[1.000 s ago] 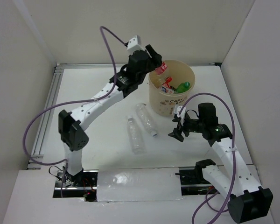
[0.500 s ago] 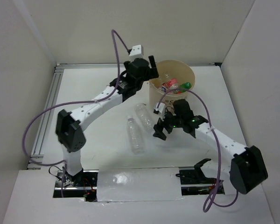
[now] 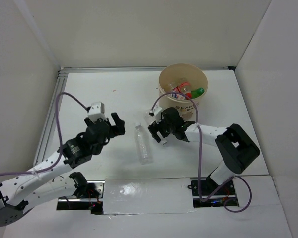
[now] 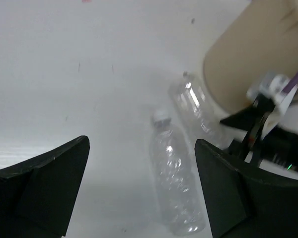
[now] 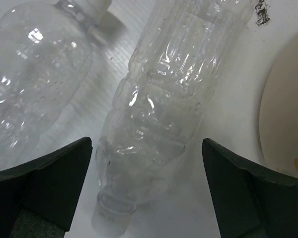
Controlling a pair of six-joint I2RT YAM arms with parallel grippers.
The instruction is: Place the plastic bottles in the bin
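Next, my open left gripper goes down and to the right in the top view, since the free bottle's upper body [image 3: 141, 137] [image 4: 169, 151] lies below it on that side.
Two clear plastic bottles lie on the white table left of the bin [image 3: 171, 106]. One clear bottle [image 3: 143, 144] lies free, with my left gripper [image 3: 119, 125] open just left of it; the left wrist view has that bottle [image 4: 176, 181] ahead, between the spread fingers. My right gripper [image 3: 158, 133] hangs open over the second clear bottle [image 5: 161, 116], which lies between its fingers untouched and is mostly covered in the top view. The beige bin holds a red-labelled bottle [image 3: 179, 90] and a green bottle [image 3: 198, 91].
The bin wall [image 5: 288, 114] stands close on the right of the right gripper. White walls enclose the table, and an aluminium rail [image 3: 53, 106] runs along its left edge. From the left wrist, the right gripper [image 4: 260, 126] shows beside the bin [image 4: 253, 54].
My left arm has swung from the bin's rim down to hang well above the table left of the free bottle, its jaws now wide. The right gripper has moved left over the second bottle and opened wider.
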